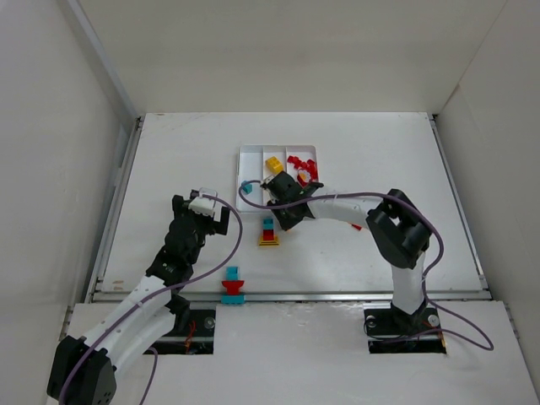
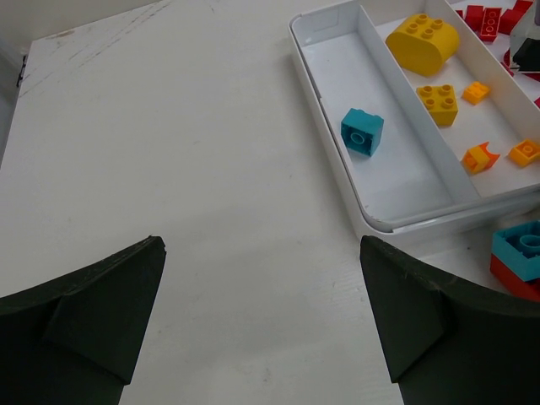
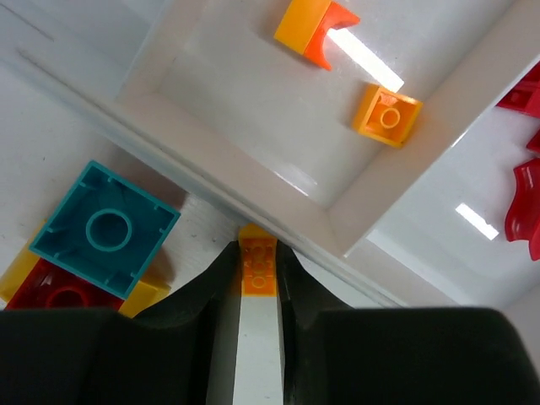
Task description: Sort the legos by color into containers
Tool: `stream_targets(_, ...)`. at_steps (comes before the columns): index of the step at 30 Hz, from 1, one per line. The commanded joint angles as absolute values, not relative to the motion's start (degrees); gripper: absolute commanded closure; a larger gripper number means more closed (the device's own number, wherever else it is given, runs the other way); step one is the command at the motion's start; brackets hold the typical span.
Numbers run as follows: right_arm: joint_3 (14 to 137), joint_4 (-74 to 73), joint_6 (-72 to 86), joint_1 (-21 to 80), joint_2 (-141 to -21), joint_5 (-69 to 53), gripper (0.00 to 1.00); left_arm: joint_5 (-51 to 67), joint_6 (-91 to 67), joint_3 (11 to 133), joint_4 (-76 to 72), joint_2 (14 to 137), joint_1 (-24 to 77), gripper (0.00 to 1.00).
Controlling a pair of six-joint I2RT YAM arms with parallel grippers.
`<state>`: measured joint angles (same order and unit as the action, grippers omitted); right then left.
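My right gripper rises next and carries the small orange brick outward over the tray's near side to release it into the tray's middle section (image 3: 308, 114), where orange bricks already lie.
The white tray (image 1: 240, 181) has three compartments: one teal brick (image 2: 362, 132) in the left one, yellow and orange bricks (image 2: 422, 38) in the middle one, red bricks (image 1: 302, 166) in the right one. My right gripper (image 1: 282, 216) is just outside the tray's near wall (image 3: 253, 190), shut on a small orange brick (image 3: 257, 266). A teal-red-yellow clump (image 1: 268, 232) stands beside it, and shows in the right wrist view (image 3: 105, 228). My left gripper (image 2: 261, 312) is open and empty over bare table, left of the tray (image 2: 319, 94).
A teal and red clump (image 1: 232, 285) stands at the table's front edge. A small red piece (image 1: 356, 226) lies by the right arm. White walls enclose the table on three sides.
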<state>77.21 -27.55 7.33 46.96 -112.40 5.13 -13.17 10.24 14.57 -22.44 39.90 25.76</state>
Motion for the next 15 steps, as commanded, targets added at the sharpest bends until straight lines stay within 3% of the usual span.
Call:
stream_targets(1,75.33,-25.93,7.91,47.72,-109.17,2.74,0.98,-11.87,9.93,14.85,-23.91,39.37,25.58,0.0)
stream_targets(9,71.54,-20.49,9.48,49.57,-95.29,3.68,1.0,-11.86,9.93,14.85,-23.91,38.76,25.58,0.0)
stream_targets(15,84.34,-21.32,14.32,48.43,-103.69,13.34,1.0,-11.87,9.93,15.38,-23.2,39.29,25.58,0.0)
